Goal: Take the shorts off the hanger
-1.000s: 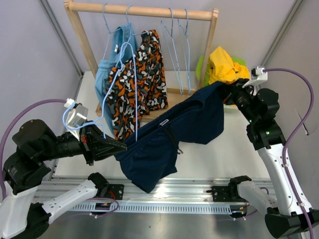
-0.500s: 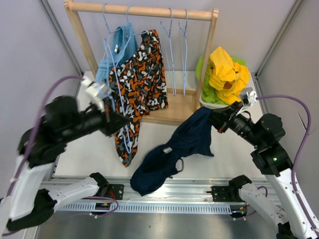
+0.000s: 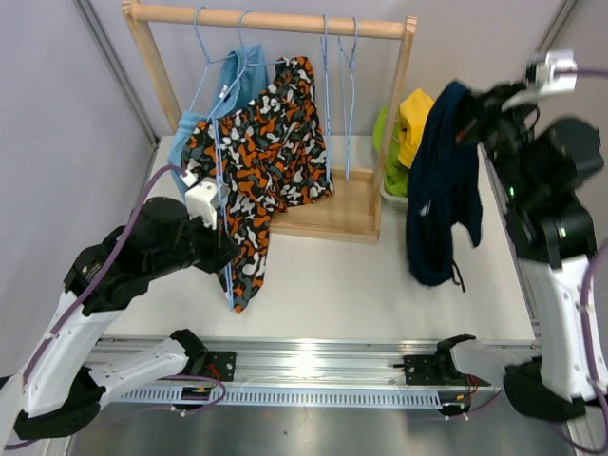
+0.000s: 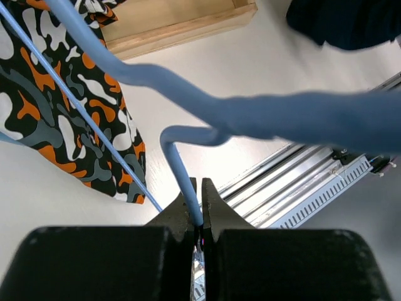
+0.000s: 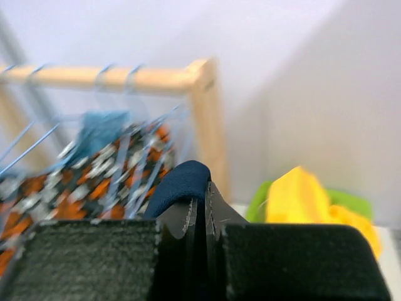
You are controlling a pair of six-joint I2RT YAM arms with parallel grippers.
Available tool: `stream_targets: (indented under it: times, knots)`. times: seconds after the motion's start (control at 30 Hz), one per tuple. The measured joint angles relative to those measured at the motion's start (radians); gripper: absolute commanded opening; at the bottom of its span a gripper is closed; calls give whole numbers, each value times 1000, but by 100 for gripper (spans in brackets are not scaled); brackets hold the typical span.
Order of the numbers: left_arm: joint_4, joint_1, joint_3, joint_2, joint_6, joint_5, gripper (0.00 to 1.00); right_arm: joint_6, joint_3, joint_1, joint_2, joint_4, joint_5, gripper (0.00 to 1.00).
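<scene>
My right gripper holds the navy shorts (image 3: 442,190) and will next go down and outward, tilt down over the yellow shorts (image 3: 416,114) and let go, because other shorts off the rack lie piled there.
My right gripper (image 3: 472,98) is shut on the navy shorts (image 3: 442,190), which hang from it high above the table, right of the rack. In the right wrist view the navy fabric (image 5: 182,182) folds over my shut right gripper (image 5: 202,194). My left gripper (image 3: 228,252) is shut on a bare light blue hanger (image 3: 228,285) in front of the camouflage shorts (image 3: 266,152). The hanger wire (image 4: 182,169) runs into my left gripper (image 4: 202,188). The light blue shorts (image 3: 242,76) and the camouflage shorts hang on the rack. The yellow shorts (image 3: 416,114) and lime green shorts (image 3: 385,133) are piled behind the navy pair.
The wooden rack (image 3: 275,19) stands at the back, with two bare blue hangers (image 3: 337,95) on its rail and a wooden base (image 3: 332,214). A metal rail (image 3: 313,366) runs along the near table edge. Grey walls close in on both sides.
My right arm has swung up and to the right, lifting the navy shorts off the table until they hang free. My left arm has dropped lower, still holding the hanger.
</scene>
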Motion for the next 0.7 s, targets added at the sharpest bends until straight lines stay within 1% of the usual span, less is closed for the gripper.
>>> stream_targets:
  times: [0.07,0.13,0.3,0.43,0.5,0.57,0.7]
  knots:
    - [-3,0,-7,-22,0,0,0,3,126,-76,129,12,6,0]
    - [-3,0,-15,-35,1,2,0,5,231,-122,237,15,12,0]
    - [10,0,-60,-32,1,49,0,25,478,-213,492,31,12,0]
    - [22,0,-77,-19,1,106,0,58,661,-277,663,90,20,0]
    - [27,0,-77,-12,1,131,0,67,686,-296,712,143,28,0]
    - [28,0,-77,-11,2,150,0,73,660,-310,737,206,36,0]
    - [28,0,-69,-3,2,184,0,84,493,-319,743,348,37,0]
